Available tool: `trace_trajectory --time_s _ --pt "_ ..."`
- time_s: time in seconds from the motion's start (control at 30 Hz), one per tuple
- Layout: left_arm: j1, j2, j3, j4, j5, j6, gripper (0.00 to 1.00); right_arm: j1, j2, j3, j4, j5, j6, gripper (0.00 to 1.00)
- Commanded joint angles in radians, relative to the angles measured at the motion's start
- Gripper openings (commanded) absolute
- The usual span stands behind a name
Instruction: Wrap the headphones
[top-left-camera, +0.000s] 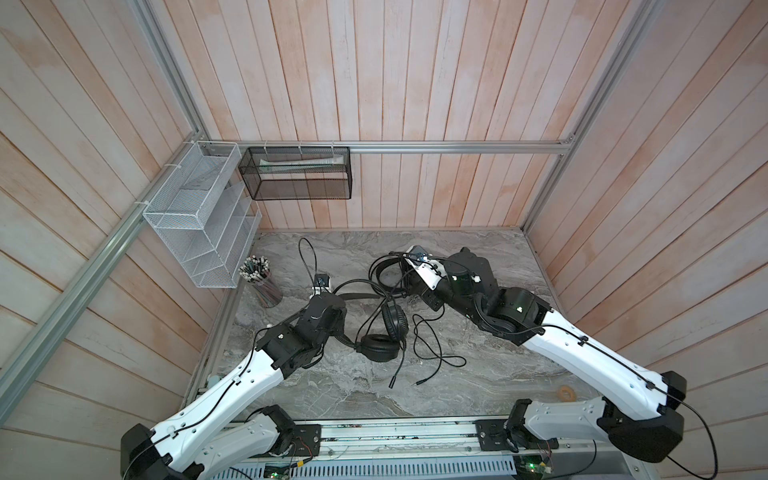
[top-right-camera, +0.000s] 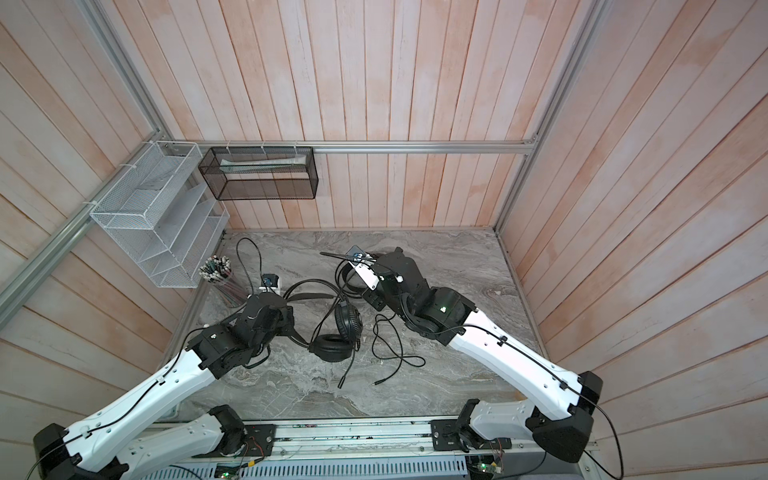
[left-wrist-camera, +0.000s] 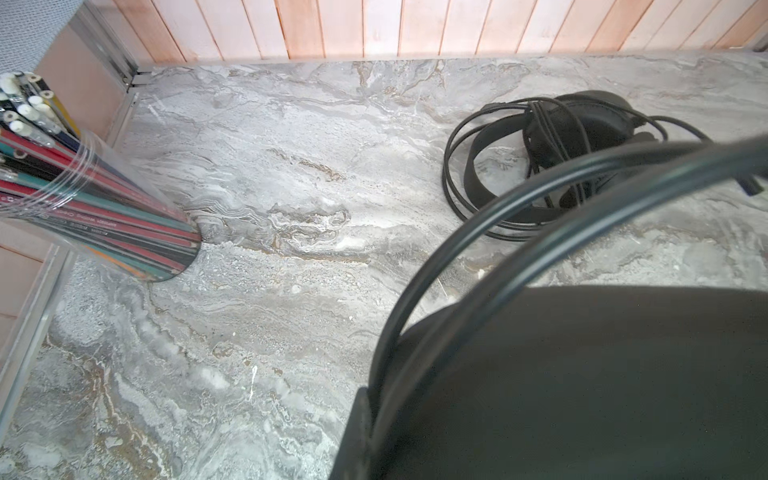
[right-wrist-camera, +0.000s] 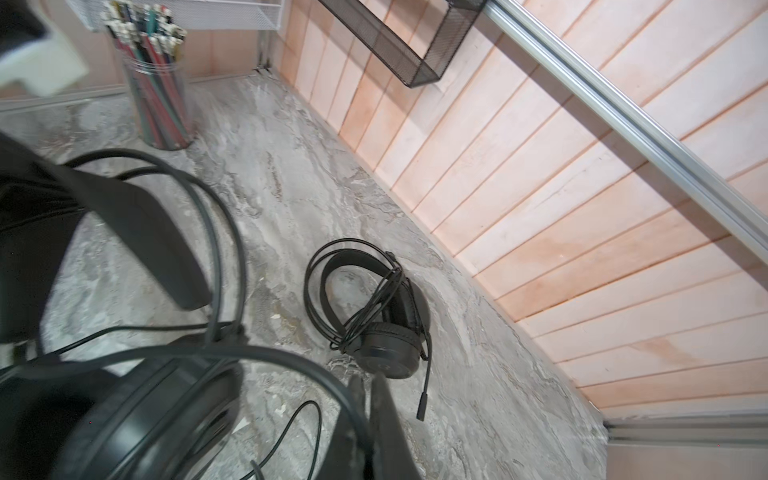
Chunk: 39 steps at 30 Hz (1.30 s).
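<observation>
The black cable already runs over the near earcup below my right gripper. My right gripper will next lower beside that earcup and release the cable there.
One black headset lies on the marble table, and another is held up above it. The near headset has its earcups in the middle, and its long cable trails loose toward the front. My left gripper is shut on its thin double-wire headband. My right gripper is shut on a black cable running over the near earcup. The far headset lies further back with its cable wound round it and its boom mic sticking out.
A clear cup of pencils stands at the back left. A white mesh organizer and a black mesh basket hang on the walls above it. A small tan ring lies at the front right.
</observation>
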Motion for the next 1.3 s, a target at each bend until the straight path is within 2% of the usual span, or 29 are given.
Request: trace_trajectory --time_s 0.0,0.17,0.5,0.6,0.87,0.93,1.13,1.27 --pt "-0.007 -0.052 -0.026 0.004 0.078 -0.006 0.0 -0.035 0.001 0.001 0.126 0.044 0.028 0.0" --pt "-0.022 -0.094 -0.053 0.01 0.11 -0.041 0.0 -0.108 0.026 -0.029 0.199 0.007 0.069 0.0" --pt "-0.024 -0.174 -0.06 0.063 0.201 -0.041 0.0 -0.168 0.058 -0.1 0.277 -0.118 0.118 0.0" --pt "-0.023 -0.185 -0.045 0.064 0.213 -0.051 0.0 -0.172 0.079 -0.106 0.283 -0.124 0.135 0.0" --pt "-0.023 -0.206 0.047 0.067 0.294 -0.142 0.0 -0.177 0.123 -0.254 0.378 -0.167 0.19 0.01" --pt "-0.023 -0.198 0.079 0.065 0.323 -0.163 0.0 -0.177 0.119 -0.283 0.414 -0.209 0.192 0.05" --pt "-0.023 -0.191 0.144 0.098 0.398 -0.242 0.0 -0.176 0.052 -0.386 0.544 -0.375 0.206 0.39" --pt "-0.022 -0.187 0.186 0.117 0.438 -0.319 0.0 -0.177 -0.002 -0.491 0.665 -0.437 0.261 0.49"
